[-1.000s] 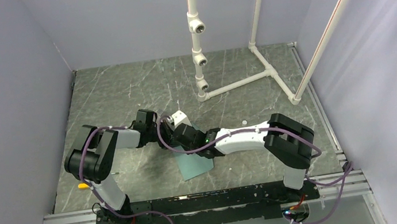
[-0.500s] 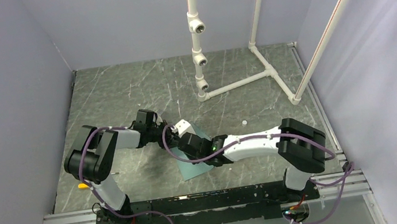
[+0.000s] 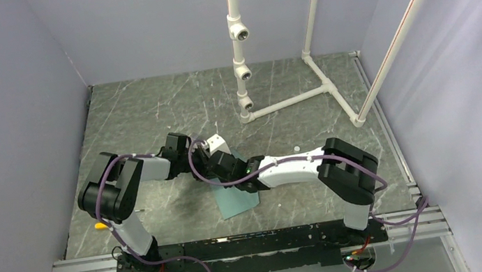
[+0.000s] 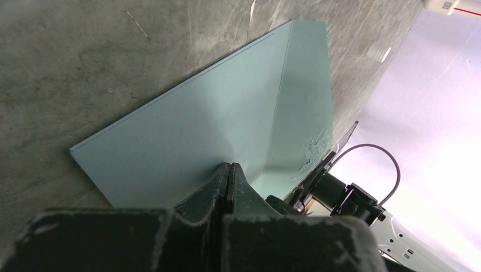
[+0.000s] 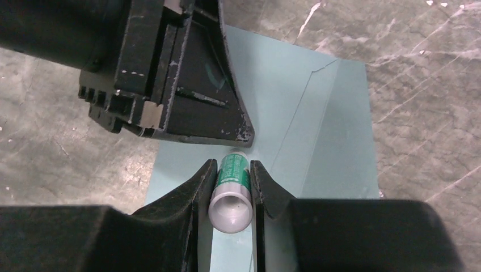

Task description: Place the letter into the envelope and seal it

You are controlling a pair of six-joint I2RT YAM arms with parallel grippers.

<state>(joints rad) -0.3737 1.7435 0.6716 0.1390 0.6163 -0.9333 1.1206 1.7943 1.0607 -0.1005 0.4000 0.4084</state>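
Observation:
The right gripper will carry the glue stick a little to the right and up in the top view, onto bare table by the pipe frame, and then release it, clear of the envelope.
The teal-green envelope lies flat on the grey marble table. Its fold line and a whitish smear show in the left wrist view on the envelope. My left gripper is shut, its joined tips pressed down on the paper. My right gripper is shut on a green-and-white glue stick that points down at the envelope, right beside the left gripper's tip. From above, both grippers meet at the envelope's far end. The letter is hidden.
A white pipe frame stands at the back of the table. A small white cap lies just behind the right forearm. A small orange thing lies near the left arm's base. Grey walls close in on both sides.
The right arm slid toward the near right along the envelope half a second ago, then came back to the far end. The left arm has stayed still.

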